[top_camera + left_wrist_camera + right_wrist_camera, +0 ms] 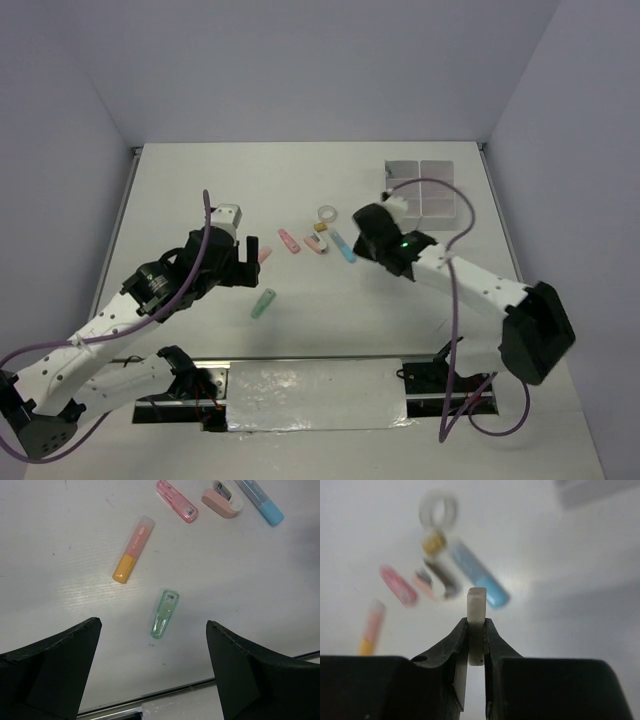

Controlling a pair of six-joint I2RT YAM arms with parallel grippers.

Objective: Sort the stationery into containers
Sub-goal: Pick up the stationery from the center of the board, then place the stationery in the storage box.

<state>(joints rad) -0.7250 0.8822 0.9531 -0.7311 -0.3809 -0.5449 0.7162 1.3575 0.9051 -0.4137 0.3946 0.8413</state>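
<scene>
Next, my right gripper carries the small white block outward over the divided box's middle section (404, 191) on the stationery cluster side, as the block hangs clear of the table.
My right gripper (477, 623) is shut on a small white block (477, 605), held above the table; in the top view it (362, 228) hangs just right of the stationery cluster. My left gripper (152, 627) is open and empty above a green stick (165, 614); in the top view it (250, 262) is left of the cluster. An orange stick (132, 550), pink stick (177, 501), blue stick (343, 246) and white tape ring (326, 214) lie on the table. The divided translucent box (425, 187) stands at the far right.
A pink stapler-like piece (223, 500) lies between the pink and blue sticks. A small yellowish piece (320, 227) lies below the ring. The table's near edge and metal rail (165, 695) run just below the left fingers. Walls close the table on three sides.
</scene>
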